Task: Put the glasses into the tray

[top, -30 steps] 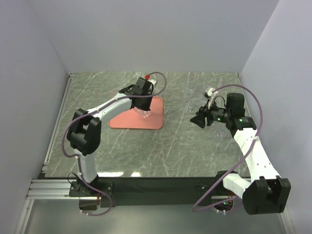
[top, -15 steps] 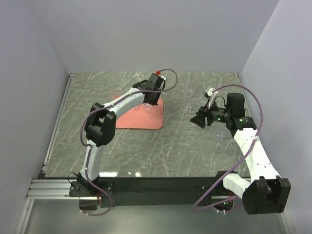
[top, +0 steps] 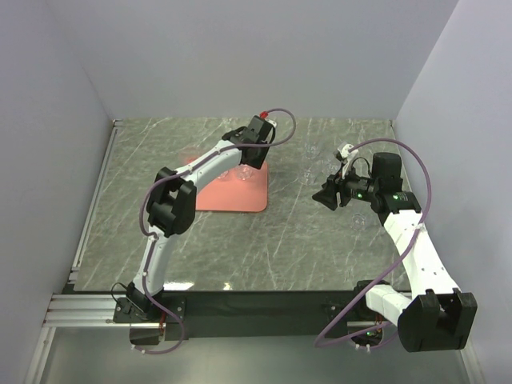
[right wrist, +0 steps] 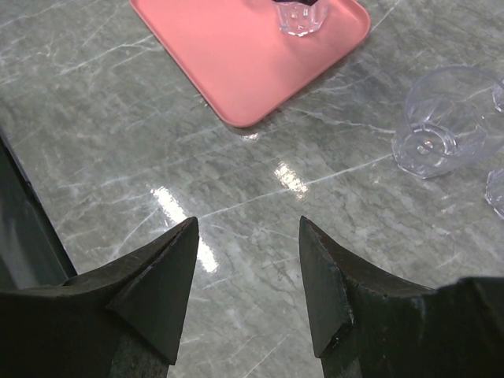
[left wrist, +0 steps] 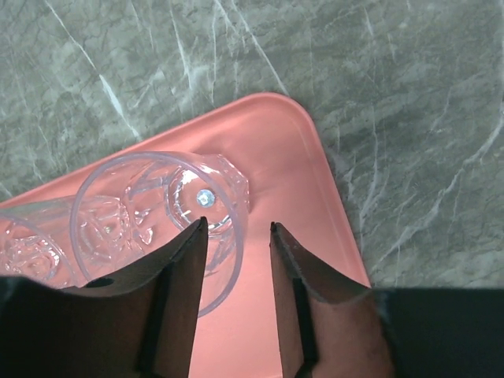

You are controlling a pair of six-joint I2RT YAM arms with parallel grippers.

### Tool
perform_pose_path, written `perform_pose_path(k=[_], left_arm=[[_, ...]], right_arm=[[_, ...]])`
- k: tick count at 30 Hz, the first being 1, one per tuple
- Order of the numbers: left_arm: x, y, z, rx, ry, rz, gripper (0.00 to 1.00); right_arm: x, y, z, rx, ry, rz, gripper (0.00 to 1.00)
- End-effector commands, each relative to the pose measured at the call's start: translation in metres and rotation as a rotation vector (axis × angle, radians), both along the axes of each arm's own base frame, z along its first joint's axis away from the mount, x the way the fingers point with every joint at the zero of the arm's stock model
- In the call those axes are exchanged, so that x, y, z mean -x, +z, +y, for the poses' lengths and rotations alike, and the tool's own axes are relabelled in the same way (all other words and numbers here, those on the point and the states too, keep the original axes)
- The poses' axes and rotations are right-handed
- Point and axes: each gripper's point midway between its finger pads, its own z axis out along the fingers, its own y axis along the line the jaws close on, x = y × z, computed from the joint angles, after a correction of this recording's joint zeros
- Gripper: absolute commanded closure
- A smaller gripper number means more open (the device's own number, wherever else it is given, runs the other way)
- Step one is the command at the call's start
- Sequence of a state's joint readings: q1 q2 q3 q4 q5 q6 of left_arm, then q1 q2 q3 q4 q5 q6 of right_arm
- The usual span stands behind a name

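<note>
The right gripper swings to the right in the top view next and lowers its fingers astride the near glass's rim, since that glass stands outside the tray.
The salmon-pink tray lies left of centre; it also shows in the left wrist view and the right wrist view. My left gripper hangs over the tray's far right corner, open. A clear glass stands upright on the tray below it, its near rim between the jaws, not clamped. A second glass stands beside it at the left. My right gripper is open and empty above bare table. Another glass stands on the table to its right.
More faint clear glasses stand on the marble table right of the tray, near the back and by the right arm. Grey walls close in the table on three sides.
My left arm has stretched out, carrying its gripper from the middle of the tray to the far right corner. The right arm has not moved.
</note>
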State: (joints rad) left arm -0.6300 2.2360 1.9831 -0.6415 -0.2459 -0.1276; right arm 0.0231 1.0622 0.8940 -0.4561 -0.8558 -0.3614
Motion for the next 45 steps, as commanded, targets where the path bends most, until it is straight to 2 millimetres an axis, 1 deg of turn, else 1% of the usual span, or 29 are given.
perform_pose_path(k=[1, 3, 4, 6, 7, 8, 9, 10, 11, 12, 14, 15, 16, 17, 18, 19, 20, 21, 22, 23, 24, 25, 26, 27, 29, 30, 31, 35, 45], left_arm=[[-0.001, 0.061, -0.011, 0.073, -0.023, -0.109, 0.56], [0.003, 0.07, -0.012, 0.106, -0.027, -0.124, 0.53], [0.006, 0.09, -0.01, 0.135, -0.028, -0.158, 0.51], [0.013, 0.094, -0.005, 0.153, -0.019, -0.171, 0.47], [0.02, 0.116, -0.001, 0.183, -0.02, -0.206, 0.46], [0.024, 0.121, 0.002, 0.194, -0.017, -0.218, 0.43], [0.032, 0.113, 0.008, 0.184, -0.014, -0.207, 0.42], [0.037, 0.137, 0.013, 0.222, -0.013, -0.257, 0.41], [0.042, 0.143, 0.017, 0.233, -0.007, -0.274, 0.39], [0.049, 0.135, 0.026, 0.224, 0.002, -0.261, 0.37], [0.06, 0.162, 0.04, 0.26, 0.023, -0.327, 0.33], [0.067, 0.15, 0.05, 0.248, 0.035, -0.313, 0.31], [0.075, 0.169, 0.06, 0.279, 0.047, -0.352, 0.29], [0.079, 0.173, 0.067, 0.298, 0.064, -0.366, 0.26], [0.084, 0.162, 0.082, 0.29, 0.091, -0.351, 0.24], [0.093, 0.178, 0.094, 0.323, 0.103, -0.382, 0.23], [0.097, 0.179, 0.103, 0.34, 0.118, -0.384, 0.23], [0.1, 0.166, 0.122, 0.333, 0.149, -0.365, 0.23], [0.11, 0.181, 0.136, 0.36, 0.166, -0.402, 0.22], [0.114, 0.181, 0.148, 0.369, 0.188, -0.411, 0.2], [0.117, 0.167, 0.171, 0.349, 0.241, -0.404, 0.19], [0.127, 0.179, 0.186, 0.365, 0.266, -0.449, 0.17], [0.132, 0.178, 0.197, 0.362, 0.293, -0.464, 0.11], [0.136, 0.164, 0.215, 0.343, 0.343, -0.465, 0.07], [0.151, 0.173, 0.239, 0.347, 0.408, -0.538, 0.01], [0.158, 0.16, 0.244, 0.334, 0.421, -0.535, 0.01], [0.166, 0.171, 0.251, 0.349, 0.439, -0.594, 0.01], [0.182, 0.162, 0.268, 0.343, 0.5, -0.646, 0.01], [0.188, 0.162, 0.272, 0.357, 0.523, -0.665, 0.01]], right_arm=[[-0.006, 0.003, -0.005, 0.015, -0.012, -0.037, 0.39], [-0.006, 0.002, -0.007, 0.021, -0.019, -0.04, 0.39], [-0.007, 0.002, -0.008, 0.023, -0.024, -0.041, 0.39], [-0.008, 0.002, -0.009, 0.028, -0.028, -0.043, 0.39], [-0.008, 0.001, -0.009, 0.028, -0.03, -0.042, 0.39], [-0.011, 0.001, -0.016, 0.029, -0.053, -0.041, 0.39], [-0.012, 0.001, -0.018, 0.03, -0.063, -0.039, 0.39], [-0.012, 0.001, -0.02, 0.032, -0.07, -0.038, 0.39], [-0.013, 0.0, -0.021, 0.034, -0.074, -0.039, 0.39], [-0.015, 0.0, -0.025, 0.037, -0.088, -0.038, 0.39], [-0.017, -0.002, -0.03, 0.045, -0.106, -0.036, 0.39], [-0.019, -0.003, -0.034, 0.052, -0.121, -0.035, 0.39], [-0.02, -0.004, -0.038, 0.062, -0.133, -0.034, 0.39], [-0.022, -0.006, -0.041, 0.071, -0.146, -0.025, 0.39], [-0.023, -0.007, -0.045, 0.09, -0.155, -0.029, 0.38], [-0.025, -0.008, -0.048, 0.104, -0.165, -0.023, 0.38], [-0.027, -0.012, -0.055, 0.139, -0.197, -0.004, 0.38], [-0.028, -0.015, -0.061, 0.167, -0.208, -0.002, 0.38], [-0.028, -0.019, -0.065, 0.192, -0.221, 0.011, 0.38], [-0.028, -0.026, -0.073, 0.231, -0.248, 0.042, 0.37], [-0.028, -0.03, -0.078, 0.264, -0.246, 0.048, 0.37], [-0.028, -0.034, -0.083, 0.284, -0.257, 0.068, 0.37], [-0.025, -0.041, -0.091, 0.311, -0.275, 0.111, 0.37], [-0.025, -0.045, -0.096, 0.326, -0.279, 0.124, 0.37], [-0.022, -0.052, -0.109, 0.342, -0.31, 0.168, 0.36], [-0.022, -0.053, -0.115, 0.354, -0.33, 0.18, 0.36], [-0.022, -0.053, -0.121, 0.359, -0.348, 0.187, 0.36], [-0.02, -0.057, -0.148, 0.38, -0.44, 0.226, 0.36], [-0.015, -0.078, -0.199, 0.459, -0.607, 0.297, 0.37]])
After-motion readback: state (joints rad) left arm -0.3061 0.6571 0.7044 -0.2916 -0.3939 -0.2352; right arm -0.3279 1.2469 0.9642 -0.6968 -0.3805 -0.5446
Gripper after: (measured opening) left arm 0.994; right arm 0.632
